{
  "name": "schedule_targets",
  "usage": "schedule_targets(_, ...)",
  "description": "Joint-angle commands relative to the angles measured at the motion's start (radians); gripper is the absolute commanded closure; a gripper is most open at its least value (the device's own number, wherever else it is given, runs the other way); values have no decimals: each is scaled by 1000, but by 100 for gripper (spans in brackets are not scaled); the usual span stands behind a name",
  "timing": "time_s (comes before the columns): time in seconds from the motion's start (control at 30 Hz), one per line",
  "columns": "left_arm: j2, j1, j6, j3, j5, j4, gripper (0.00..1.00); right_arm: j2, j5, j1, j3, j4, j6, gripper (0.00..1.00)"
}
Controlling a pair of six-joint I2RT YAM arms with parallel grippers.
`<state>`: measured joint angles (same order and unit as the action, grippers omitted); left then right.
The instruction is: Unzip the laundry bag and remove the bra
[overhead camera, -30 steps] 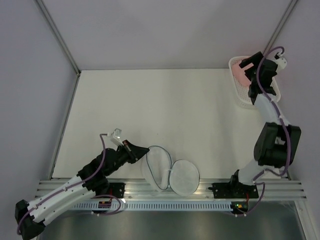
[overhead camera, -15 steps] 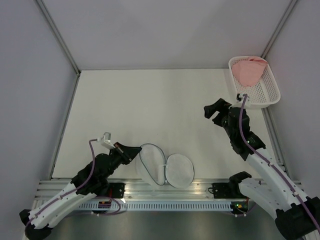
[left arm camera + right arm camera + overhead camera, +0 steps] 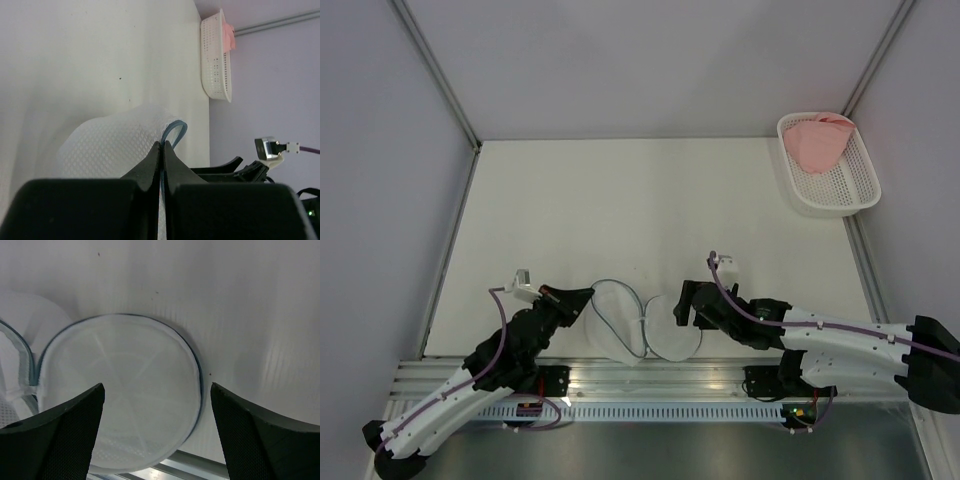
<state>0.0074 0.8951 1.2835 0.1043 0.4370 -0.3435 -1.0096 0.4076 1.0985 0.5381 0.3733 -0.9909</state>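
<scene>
The right gripper moves down and toward the right in the wrist view next, onto the lid's rim opposite the bag. That rim lies below, nearer one open finger.
The white mesh laundry bag (image 3: 620, 322) lies unzipped at the table's near edge, its round lid (image 3: 672, 330) flopped to the right. My left gripper (image 3: 582, 299) is shut on the bag's grey-blue zipper rim (image 3: 172, 131). My right gripper (image 3: 682, 304) is open just above the lid (image 3: 125, 390), which lies flat between its fingers, not touching them. The salmon-pink bra (image 3: 817, 142) lies in the white basket (image 3: 850, 195) at the far right; it also shows in the left wrist view (image 3: 229, 34).
The aluminium rail (image 3: 660, 385) runs along the near edge right under the bag. The basket (image 3: 216, 55) stands against the back right corner, by the grey side wall.
My right arm let go of the bra in the basket and swung back to the near edge, now over the bag's lid. My left gripper kept its hold on the rim.
</scene>
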Motion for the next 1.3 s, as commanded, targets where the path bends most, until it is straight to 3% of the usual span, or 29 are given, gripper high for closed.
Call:
schedule_targets(0.0, -52, -2, 40, -5, 88, -129, 98, -12, 149, 69, -32, 85, -166, 9)
schedule_targets(0.3, -55, -1, 105, -8, 100, -216, 98, -56, 138, 162, -145, -43, -302, 19)
schedule_targets(0.5, -57, -2, 112, -20, 75, -213, 98, -93, 143, 199, -161, -142, -321, 34)
schedule_targets(0.6, -57, -2, 114, -26, 62, -213, 98, -106, 143, 201, -171, -174, -327, 49)
schedule_targets(0.7, -57, -2, 111, -31, 46, -212, 98, -112, 158, 207, -170, -160, -347, 76)
schedule_targets(0.73, -57, -2, 108, -31, 42, -210, 98, -106, 168, 212, -167, -146, -359, 89)
schedule_targets(0.8, -57, -1, 99, -29, 34, -209, 98, -90, 204, 219, -153, -88, -371, 100)
schedule_targets(1.1, -55, -2, 14, -43, -44, -109, 98, 138, 387, 225, -14, 214, -299, 100)
schedule_targets(1.27, -14, -2, -53, -80, -128, 145, 98, 216, 514, 225, 109, 410, -259, 99)
